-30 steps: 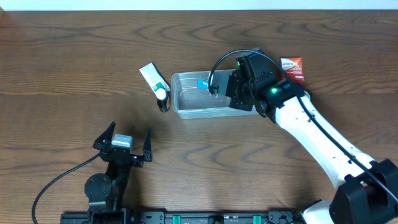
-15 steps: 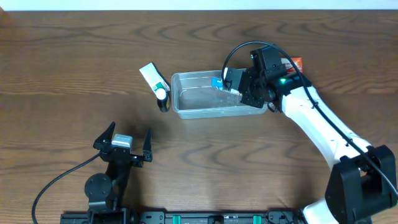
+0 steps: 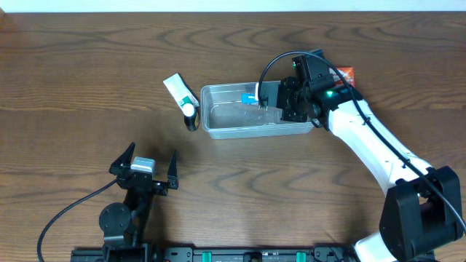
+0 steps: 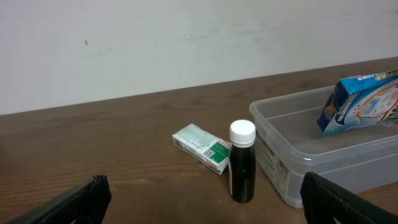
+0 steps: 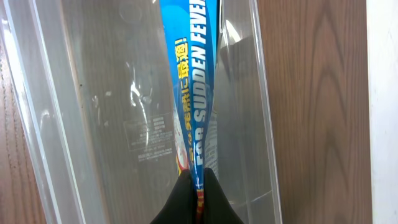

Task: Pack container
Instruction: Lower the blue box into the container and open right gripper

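The flat blue box already sits between the sides of the clear plastic container, so my right gripper needs to move slightly down first and then release it inside.
The clear plastic container stands at the table's middle back; it also shows in the left wrist view and the right wrist view. My right gripper is shut on a flat blue box and holds it inside the container's right end. In the right wrist view the blue box is pinched edge-on between the fingers; it also shows in the left wrist view. My left gripper is open and empty near the front left, far from the container.
A green-and-white box and a dark bottle with a white cap lie just left of the container; both show in the left wrist view, box and bottle. A red box lies behind the right arm.
My right gripper has shifted right and back along the container with the blue box in it, then settled slightly left and lower. The left arm has not moved.
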Available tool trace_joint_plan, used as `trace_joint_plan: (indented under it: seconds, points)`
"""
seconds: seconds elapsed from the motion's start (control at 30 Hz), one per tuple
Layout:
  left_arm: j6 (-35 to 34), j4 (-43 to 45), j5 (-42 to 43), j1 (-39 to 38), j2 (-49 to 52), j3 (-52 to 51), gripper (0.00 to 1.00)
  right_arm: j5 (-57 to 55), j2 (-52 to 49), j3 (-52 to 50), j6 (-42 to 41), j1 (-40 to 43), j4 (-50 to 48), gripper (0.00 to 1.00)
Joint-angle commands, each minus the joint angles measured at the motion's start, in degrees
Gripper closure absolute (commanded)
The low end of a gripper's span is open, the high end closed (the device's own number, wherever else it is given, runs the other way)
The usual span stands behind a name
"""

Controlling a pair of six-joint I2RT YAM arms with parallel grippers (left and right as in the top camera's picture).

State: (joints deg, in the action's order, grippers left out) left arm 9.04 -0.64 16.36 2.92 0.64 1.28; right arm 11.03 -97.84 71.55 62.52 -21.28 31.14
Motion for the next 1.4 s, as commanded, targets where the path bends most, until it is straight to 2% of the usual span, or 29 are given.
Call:
trace_joint_plan:
  seconds: [0.0, 0.2, 0.77, 0.8, 0.83, 0.87, 0.9, 0.93, 0.97, 1.03, 1.37]
  points:
    - [0.3, -1.9, 0.7, 0.3, 0.0, -1.0, 0.02, 1.5, -0.8, 1.4, 3.0, 0.3, -0.7, 0.99]
    - [0.3, -1.9, 0.7, 0.3, 0.0, -1.0, 0.02, 2.6, -1.3, 1.4, 5.4, 0.7, -1.1, 0.99]
    - [0.3, -1.9, 0.7, 0.3, 0.0, -1.0, 0.02, 4.5, -7.4, 1.4, 5.4, 3.6, -4.8, 0.98]
    - [0.3, -1.9, 0.7, 0.3, 0.0, -1.0, 0.02, 4.5, -7.4, 1.4, 5.4, 3.5, -5.0, 0.96]
    - [0.4, -1.9, 0.7, 0.3, 0.0, -1.0, 0.02, 4.5, -7.4, 1.4, 5.3, 3.5, -5.0, 0.77]
    - [0.3, -1.9, 0.7, 0.3, 0.0, -1.0, 0.02, 4.5, -7.4, 1.4, 5.2, 3.4, -5.0, 0.53]
    - [0.3, -1.9, 0.7, 0.3, 0.0, -1.0, 0.02, 4.5, -7.4, 1.4, 4.6, 3.3, -5.0, 0.35]
    - [0.3, -1.9, 0.7, 0.3, 0.0, -1.0, 0.02, 4.5, -7.4, 1.4, 3.7, 3.3, -5.0, 0.24]
    - [0.4, -1.9, 0.7, 0.3, 0.0, -1.0, 0.02, 4.5, -7.4, 1.4, 3.0, 3.2, -5.0, 0.19]
    - [0.3, -1.9, 0.7, 0.3, 0.0, -1.0, 0.02, 4.5, -7.4, 1.4, 2.0, 3.2, -5.0, 0.16]
    - [0.3, -1.9, 0.7, 0.3, 0.0, -1.0, 0.02, 4.5, -4.2, 1.4, -1.7, 3.2, -5.0, 0.16]
